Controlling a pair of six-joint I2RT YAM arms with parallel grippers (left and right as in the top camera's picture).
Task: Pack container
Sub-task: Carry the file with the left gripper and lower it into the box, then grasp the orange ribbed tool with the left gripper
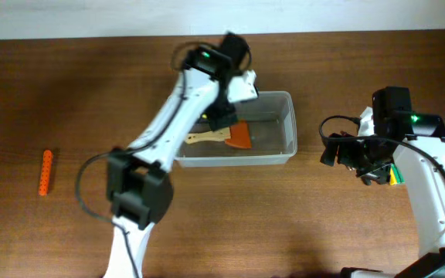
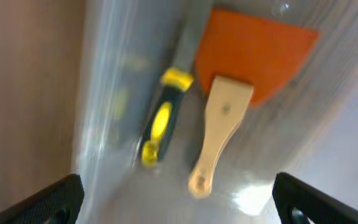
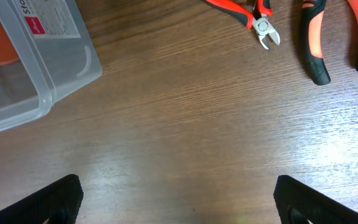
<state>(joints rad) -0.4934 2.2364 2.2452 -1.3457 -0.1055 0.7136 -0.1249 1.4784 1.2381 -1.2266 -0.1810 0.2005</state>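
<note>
My left gripper rises from the container (image 1: pixel 284 127) next, moves left in the overhead view and lowers onto the orange ribbed stick's far end (image 1: pixel 48 157), because the stick lies unpacked.
The clear plastic container (image 1: pixel 284 127) stands mid-table. Inside it lie a scraper (image 1: pixel 238 137) with an orange blade and wooden handle, and a file with a yellow-and-black handle (image 2: pixel 160 121). My left gripper (image 1: pixel 221 116) hangs over the container's left part. In the left wrist view it is open and empty (image 2: pixel 179 202) well above the scraper (image 2: pixel 229 106) and the container's floor (image 2: pixel 328 130). My right gripper (image 1: pixel 346 150) is open and empty (image 3: pixel 179 202) over bare table to the right of the container, whose corner shows in the right wrist view (image 3: pixel 42 62).
Small orange-handled cutters (image 3: pixel 247 12) and orange-and-black pliers (image 3: pixel 334 34) lie on the table beyond the right gripper. A yellow-green item (image 1: pixel 395 176) shows partly under the right arm. An orange ribbed stick (image 1: pixel 45 171) lies at the far left.
</note>
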